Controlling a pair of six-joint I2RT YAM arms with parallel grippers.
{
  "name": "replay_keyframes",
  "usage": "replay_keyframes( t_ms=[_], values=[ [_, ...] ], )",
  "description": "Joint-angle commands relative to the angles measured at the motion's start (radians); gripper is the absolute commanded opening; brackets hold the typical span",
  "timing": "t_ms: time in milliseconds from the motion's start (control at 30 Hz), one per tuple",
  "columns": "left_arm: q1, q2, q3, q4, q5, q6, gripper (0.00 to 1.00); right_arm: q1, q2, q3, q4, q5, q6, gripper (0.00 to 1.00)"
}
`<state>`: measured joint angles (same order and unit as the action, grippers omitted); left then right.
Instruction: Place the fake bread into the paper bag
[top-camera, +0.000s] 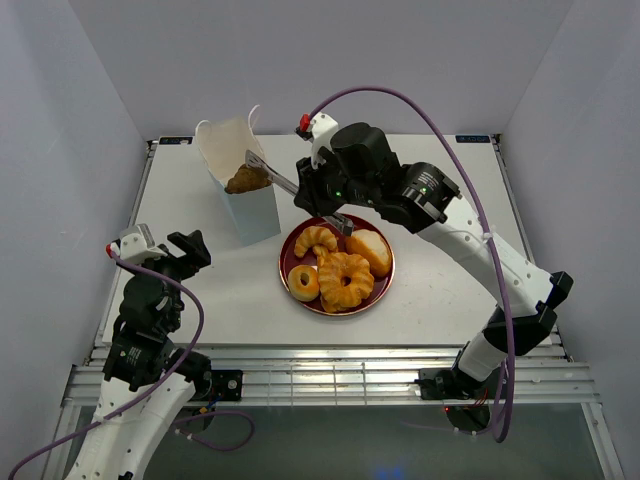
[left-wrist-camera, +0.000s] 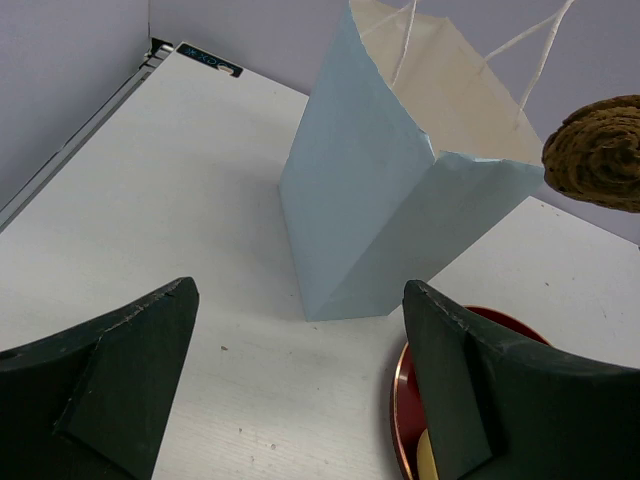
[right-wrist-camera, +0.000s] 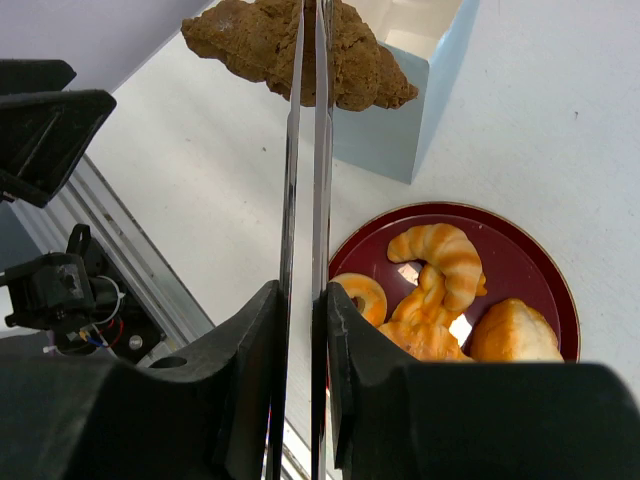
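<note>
My right gripper shifts outward next toward the bag's opening, to its left in the top view, because the bread still overhangs the bag's near rim.
My right gripper (top-camera: 338, 222) is shut on the long silver tongs (top-camera: 285, 181), which pinch a thick, lumpy dark brown bread piece (top-camera: 247, 180) over the open mouth of the pale blue paper bag (top-camera: 250, 215). In the right wrist view the tongs (right-wrist-camera: 308, 150) run up between my fingers to the brown piece (right-wrist-camera: 262, 45). A croissant (top-camera: 315, 238), a ring donut (top-camera: 303, 282), a twisted ring (top-camera: 345, 280) and a bun (top-camera: 370, 250) lie on the dark red plate (top-camera: 384, 283). My left gripper (top-camera: 170, 252) is open and empty, left of the bag (left-wrist-camera: 370, 220).
The bag stands upright at the back left of the white table, its white cord handles (left-wrist-camera: 540, 60) up. The plate sits just right of the bag's base. Grey walls enclose the table on three sides. A metal rail (top-camera: 330, 365) runs along the near edge.
</note>
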<state>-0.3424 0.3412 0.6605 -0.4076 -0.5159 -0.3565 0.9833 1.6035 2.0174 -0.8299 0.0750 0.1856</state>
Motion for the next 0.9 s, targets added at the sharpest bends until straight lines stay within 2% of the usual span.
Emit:
replay_keyframes(
  t_ms=[0, 500, 833, 867],
  values=[
    [-0.001, 0.002, -0.007, 0.004, -0.01, 0.001, 0.93, 0.006, 0.044, 0.102, 0.024, -0.032, -0.026, 0.22],
    [-0.001, 0.007, -0.007, 0.006, 0.002, 0.001, 0.93, 0.002, 0.18, 0.221, 0.156, -0.024, -0.041, 0.24],
    [-0.001, 0.004, -0.007, 0.006, 0.008, -0.001, 0.93, -0.06, 0.249, 0.219, 0.219, -0.064, -0.006, 0.25],
    [-0.001, 0.002, -0.007, 0.006, 0.01, -0.001, 0.93, -0.064, 0.257, 0.219, 0.222, -0.107, -0.003, 0.25]
  ],
)
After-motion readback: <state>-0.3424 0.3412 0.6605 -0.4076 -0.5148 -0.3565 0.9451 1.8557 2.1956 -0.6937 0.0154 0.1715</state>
